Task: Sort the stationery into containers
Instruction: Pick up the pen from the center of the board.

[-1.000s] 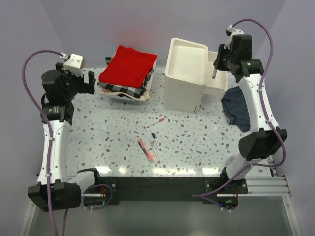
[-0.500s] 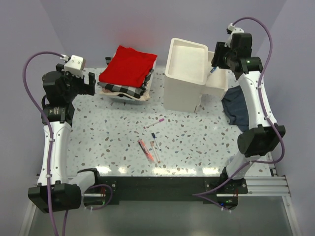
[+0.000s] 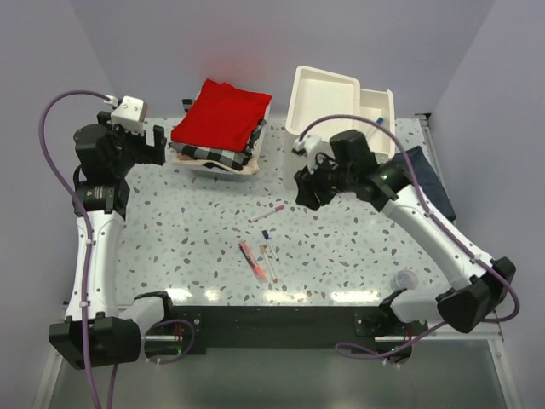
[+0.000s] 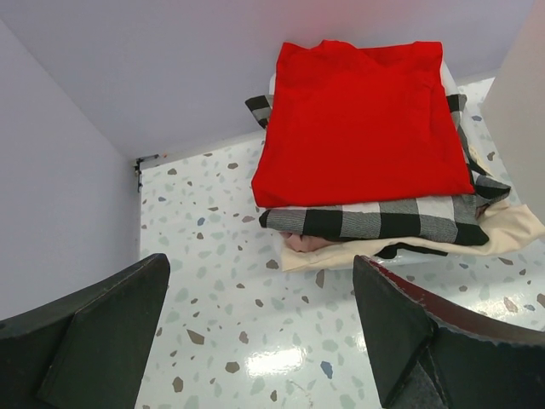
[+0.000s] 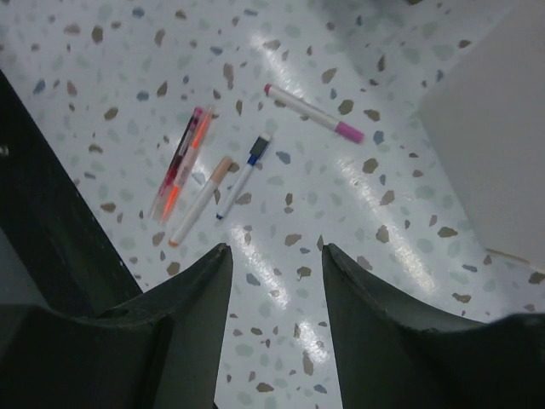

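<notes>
The pink-capped pen's body lies slanted to my fingers, so my right gripper shifts left in the top view next, turning and lowering onto it.
On the table lie a pink-capped pen, a blue-capped pen, an orange-red marker and a white pen. My right gripper hangs open and empty above the table, right of them. The white drawer unit stands at the back. Its pulled-out drawer holds a blue-capped pen. My left gripper is open and empty, facing the cloth stack.
A stack of red and checked folded cloths sits at the back left. A dark blue cloth lies right of the drawer unit. A translucent small cup stands at the near right.
My right gripper opened over the pulled-out drawer and left a blue-capped pen in it. The right arm then swung down and left over the table. The left arm stayed still.
</notes>
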{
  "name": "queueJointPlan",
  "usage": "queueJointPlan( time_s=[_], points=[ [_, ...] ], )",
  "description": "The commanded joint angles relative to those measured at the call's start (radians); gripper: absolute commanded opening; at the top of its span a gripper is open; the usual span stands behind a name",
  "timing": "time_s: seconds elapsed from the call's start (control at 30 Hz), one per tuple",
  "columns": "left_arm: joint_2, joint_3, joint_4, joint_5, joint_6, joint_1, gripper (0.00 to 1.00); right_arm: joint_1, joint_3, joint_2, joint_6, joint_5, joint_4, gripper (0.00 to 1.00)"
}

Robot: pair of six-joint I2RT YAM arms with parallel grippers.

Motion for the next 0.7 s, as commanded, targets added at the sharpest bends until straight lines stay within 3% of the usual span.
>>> queueJointPlan(
  time_s=[0.0, 0.23, 0.67],
  points=[
    [-0.041, -0.019, 0.040, 0.000, -0.017, -0.006, 0.94, 0.140, -0.033, 0.057, -0.260, 0.011, -0.043, 0.49],
    [-0.104, -0.055, 0.000, -0.003, -0.020, -0.004, 0.94, 0.220, 0.055, 0.249, -0.619, -0.059, -0.069, 0.46],
    [-0.142, -0.082, -0.026, -0.005, -0.017, 0.006, 0.94, 0.241, 0.191, 0.565, -0.897, 0.017, -0.095, 0.45]
  ],
)
